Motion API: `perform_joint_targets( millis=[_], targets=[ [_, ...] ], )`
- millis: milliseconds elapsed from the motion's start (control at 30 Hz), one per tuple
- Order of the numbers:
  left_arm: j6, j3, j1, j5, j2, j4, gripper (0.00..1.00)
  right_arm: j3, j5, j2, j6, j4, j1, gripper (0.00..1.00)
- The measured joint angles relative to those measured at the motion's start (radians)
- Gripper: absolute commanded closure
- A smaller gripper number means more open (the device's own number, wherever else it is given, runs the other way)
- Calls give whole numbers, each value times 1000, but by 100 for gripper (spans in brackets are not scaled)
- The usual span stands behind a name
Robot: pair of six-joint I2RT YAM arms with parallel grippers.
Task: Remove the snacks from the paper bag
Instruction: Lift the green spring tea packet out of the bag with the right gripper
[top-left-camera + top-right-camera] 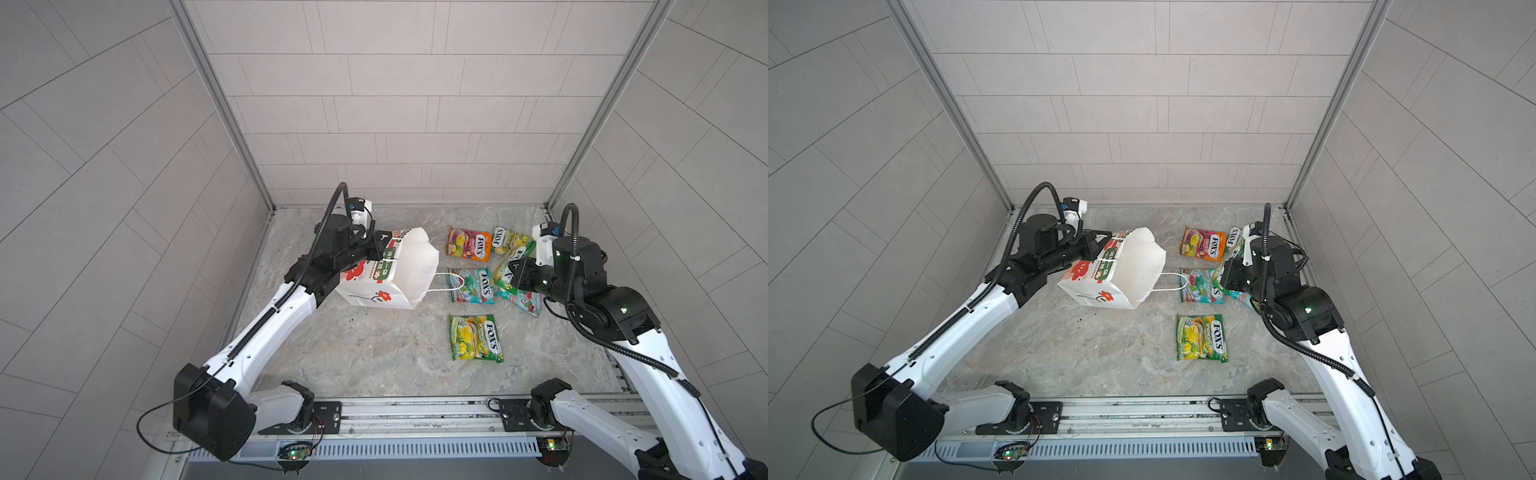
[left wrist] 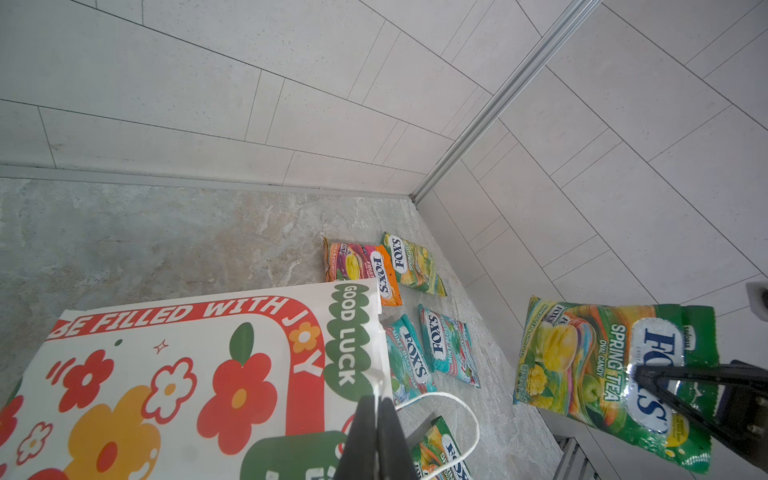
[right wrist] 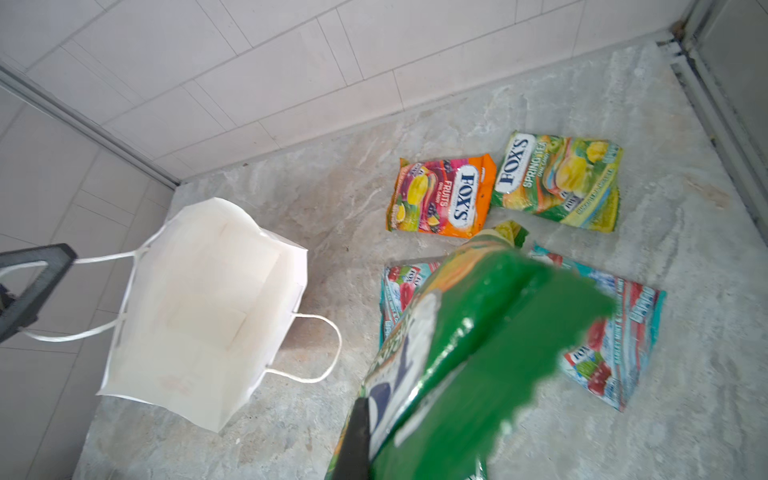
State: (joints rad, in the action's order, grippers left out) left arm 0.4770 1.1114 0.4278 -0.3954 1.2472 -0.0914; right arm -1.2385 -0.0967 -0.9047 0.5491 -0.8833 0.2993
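Observation:
Bare marble on the bag's side (image 1: 421,336) of the nearer green-yellow packet lies back and below my right gripper, so it will draw back, lower and release there next.
The white paper bag (image 1: 386,274) (image 1: 1113,274) lies tipped on its side with its mouth toward the snacks; its inside (image 3: 199,299) shows only white paper. My left gripper (image 1: 385,248) (image 2: 376,401) is shut on the bag's upper cord handle at the rim. My right gripper (image 1: 515,270) (image 3: 374,419) is shut on a green-yellow packet (image 2: 590,357) (image 3: 478,332), held above the table. Below it lie an orange-pink packet (image 1: 468,244), a green-yellow one (image 1: 509,239), two teal ones (image 1: 471,286) (image 1: 521,300) and a nearer green-yellow one (image 1: 476,337).
The bag's lower cord handle (image 1: 451,282) sticks out in a loop above the marble table, clear of the teal packets. Tiled walls close in on the left, back and right. A metal rail (image 1: 415,415) with both arm bases runs along the front edge.

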Motion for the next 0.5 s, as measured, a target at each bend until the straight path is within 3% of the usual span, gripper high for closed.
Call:
perform_joint_targets(
  millis=[200, 500],
  targets=[
    [0, 0, 0, 1, -1, -4, 100, 71, -74, 2, -27, -37, -18, 100],
    [-9, 0, 0, 48, -32, -5, 100, 251, -321, -27, -7, 48, 21, 100]
  ],
)
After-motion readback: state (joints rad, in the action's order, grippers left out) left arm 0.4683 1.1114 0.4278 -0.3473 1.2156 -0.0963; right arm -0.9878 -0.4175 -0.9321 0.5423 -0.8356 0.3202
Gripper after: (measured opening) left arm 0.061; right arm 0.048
